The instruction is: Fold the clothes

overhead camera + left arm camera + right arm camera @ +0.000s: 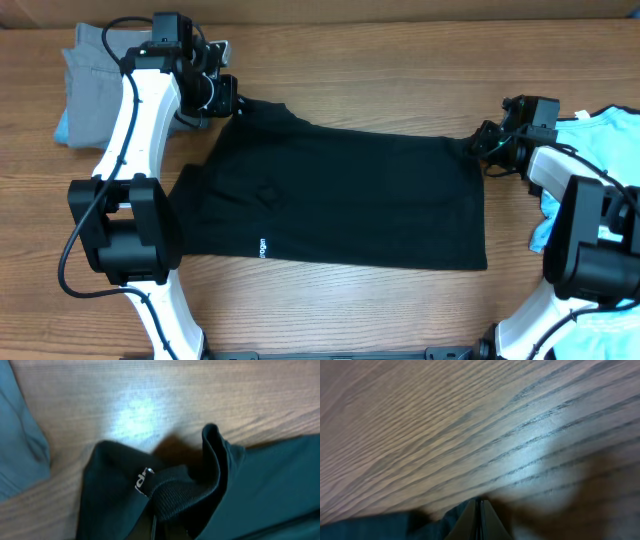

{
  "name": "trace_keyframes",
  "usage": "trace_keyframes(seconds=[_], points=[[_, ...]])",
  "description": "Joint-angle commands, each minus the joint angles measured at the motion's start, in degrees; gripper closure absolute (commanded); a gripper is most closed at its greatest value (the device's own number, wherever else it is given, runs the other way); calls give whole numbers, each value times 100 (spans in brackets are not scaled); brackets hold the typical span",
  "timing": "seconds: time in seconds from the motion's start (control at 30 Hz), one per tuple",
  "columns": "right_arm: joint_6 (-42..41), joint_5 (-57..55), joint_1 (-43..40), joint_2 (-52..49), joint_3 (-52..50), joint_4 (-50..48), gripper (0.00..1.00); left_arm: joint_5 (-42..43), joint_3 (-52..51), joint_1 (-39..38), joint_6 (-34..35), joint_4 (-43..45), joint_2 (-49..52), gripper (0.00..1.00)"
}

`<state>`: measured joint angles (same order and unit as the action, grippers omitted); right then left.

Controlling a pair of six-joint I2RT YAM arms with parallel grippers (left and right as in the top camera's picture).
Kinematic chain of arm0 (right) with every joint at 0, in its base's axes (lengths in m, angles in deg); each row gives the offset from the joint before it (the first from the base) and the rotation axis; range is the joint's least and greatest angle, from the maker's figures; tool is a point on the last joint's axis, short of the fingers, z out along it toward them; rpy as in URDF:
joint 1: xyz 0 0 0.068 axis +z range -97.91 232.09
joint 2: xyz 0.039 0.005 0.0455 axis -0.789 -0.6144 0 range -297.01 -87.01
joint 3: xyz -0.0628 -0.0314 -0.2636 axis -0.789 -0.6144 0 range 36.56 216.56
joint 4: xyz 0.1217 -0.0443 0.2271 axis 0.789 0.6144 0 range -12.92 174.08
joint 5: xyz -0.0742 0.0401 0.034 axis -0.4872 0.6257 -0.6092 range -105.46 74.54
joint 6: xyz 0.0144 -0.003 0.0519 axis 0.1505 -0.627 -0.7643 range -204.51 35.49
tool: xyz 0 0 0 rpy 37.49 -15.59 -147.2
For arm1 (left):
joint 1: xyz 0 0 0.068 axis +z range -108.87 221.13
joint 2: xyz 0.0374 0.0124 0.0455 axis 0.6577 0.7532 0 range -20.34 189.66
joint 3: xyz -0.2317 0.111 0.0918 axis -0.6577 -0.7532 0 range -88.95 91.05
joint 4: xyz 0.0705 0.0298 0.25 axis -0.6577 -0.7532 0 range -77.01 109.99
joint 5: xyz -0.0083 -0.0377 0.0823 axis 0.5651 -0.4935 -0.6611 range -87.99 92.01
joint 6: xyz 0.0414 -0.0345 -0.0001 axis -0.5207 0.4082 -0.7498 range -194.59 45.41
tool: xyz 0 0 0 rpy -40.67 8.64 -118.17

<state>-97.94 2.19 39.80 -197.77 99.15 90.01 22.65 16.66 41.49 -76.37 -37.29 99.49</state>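
Note:
My left gripper lifts the collar cloth next, carries it back and lowers it by the shirt's near edge, since both far corners of the shirt are held.
A black T-shirt (340, 200) lies spread flat across the middle of the table. Its ribbed collar (175, 490) and small white neck label (142, 480) are bunched up at the far left corner. My left gripper (225, 97) is shut on that collar cloth, and its jaws (155, 530) are mostly buried in the fabric. My right gripper (482, 143) sits low on the wood at the shirt's far right corner. Its fingertips (480, 510) are pressed together where the black cloth (395, 527) meets them. A light blue T-shirt (600, 140) lies at the right edge.
Grey trousers (92, 75) lie folded at the far left, behind my left arm, with a bit of light blue cloth (62, 125) under them. The same grey cloth (20, 435) shows at the left of the left wrist view. Bare wood (380, 70) runs behind the shirt.

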Motion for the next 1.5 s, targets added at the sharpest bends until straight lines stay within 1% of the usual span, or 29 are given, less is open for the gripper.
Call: trace_keyframes(seconds=[0.0,0.13,0.27,0.37,0.53,0.7,0.9,1.0,1.1,1.33,1.47], points=[[-4,46,-20,721,125,199,96,76,155,20,48,-179,-319,96],[-9,46,-20,1215,125,619,96,-90,155,37,48,-409,-503,96],[-31,31,-22,1676,125,1093,96,-380,155,37,46,-844,-654,96],[-326,-225,-33,1996,125,1615,96,-490,155,37,48,-1318,-704,95],[-638,-258,-179,2365,125,2315,96,-501,155,48,55,-1963,-706,94],[-741,-275,-372,2559,125,3077,96,-522,153,48,74,-2590,-706,94],[-734,-459,-535,2586,125,4019,96,-791,149,35,70,-3351,-706,96],[-741,-872,-535,2586,125,4304,96,-822,149,31,63,-3606,-706,96],[-743,-955,-535,2586,125,4485,96,-992,149,31,52,-3919,-706,96],[-935,-1405,-535,2583,122,4798,96,-1012,-96,-74,44,-3958,-769,95],[-931,-1421,-535,2583,122,5045,96,-1023,-516,-201,24,-3958,-876,96]])
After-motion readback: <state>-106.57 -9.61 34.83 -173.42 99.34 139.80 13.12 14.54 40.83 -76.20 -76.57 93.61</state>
